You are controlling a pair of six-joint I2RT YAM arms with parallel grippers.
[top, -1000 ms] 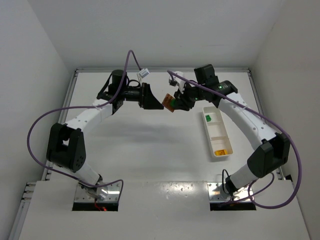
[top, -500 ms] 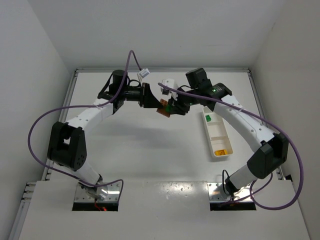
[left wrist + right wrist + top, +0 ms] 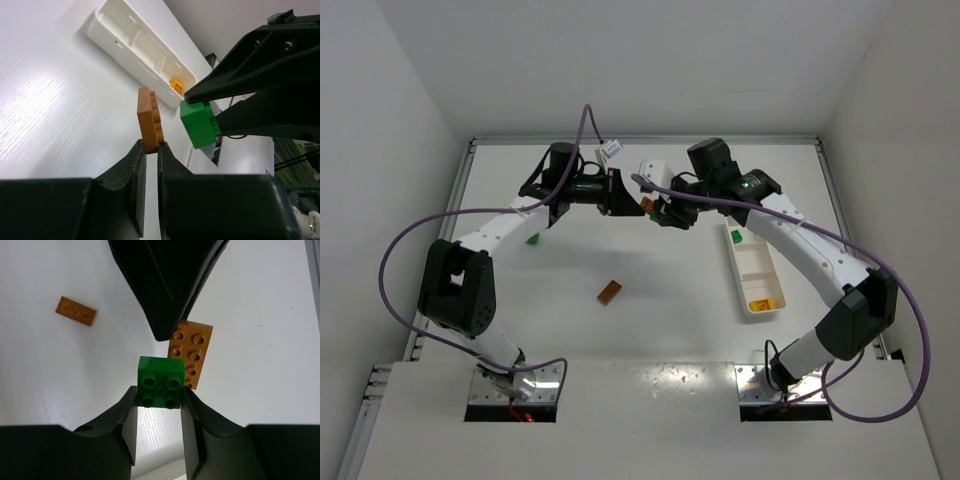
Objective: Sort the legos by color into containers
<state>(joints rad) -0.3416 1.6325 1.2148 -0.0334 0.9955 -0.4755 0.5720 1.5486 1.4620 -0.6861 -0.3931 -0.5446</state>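
Note:
The robot's left gripper should move toward the right in the top view, lower over the tray's middle section (image 3: 754, 262) (image 3: 149, 48) and release the brown lego there, because that section is empty.
Above the table's far middle, my left gripper (image 3: 151, 146) is shut on the lower end of a brown lego (image 3: 150, 119). Beside it, my right gripper (image 3: 159, 392) is shut on a green lego (image 3: 160, 381), which stands just apart from the brown one (image 3: 190, 353). In the top view the two grippers meet tip to tip, left (image 3: 638, 204) and right (image 3: 661, 213). Another brown lego (image 3: 610, 291) lies flat on the table. A small green lego (image 3: 533, 238) lies by the left arm. The white containers tray (image 3: 750, 270) holds a green lego (image 3: 735, 236) and a yellow lego (image 3: 761, 304).
Purple cables loop off both arms, one arching over the grippers (image 3: 588, 120). White walls close in the table at the back and sides. The loose brown lego also shows flat on the table (image 3: 76, 311) in the right wrist view.
My left gripper has closed on the brown lego that the right gripper carried with the green one. The right gripper shifted a little to the left, and the left one moved down. A brown lego now lies on the table.

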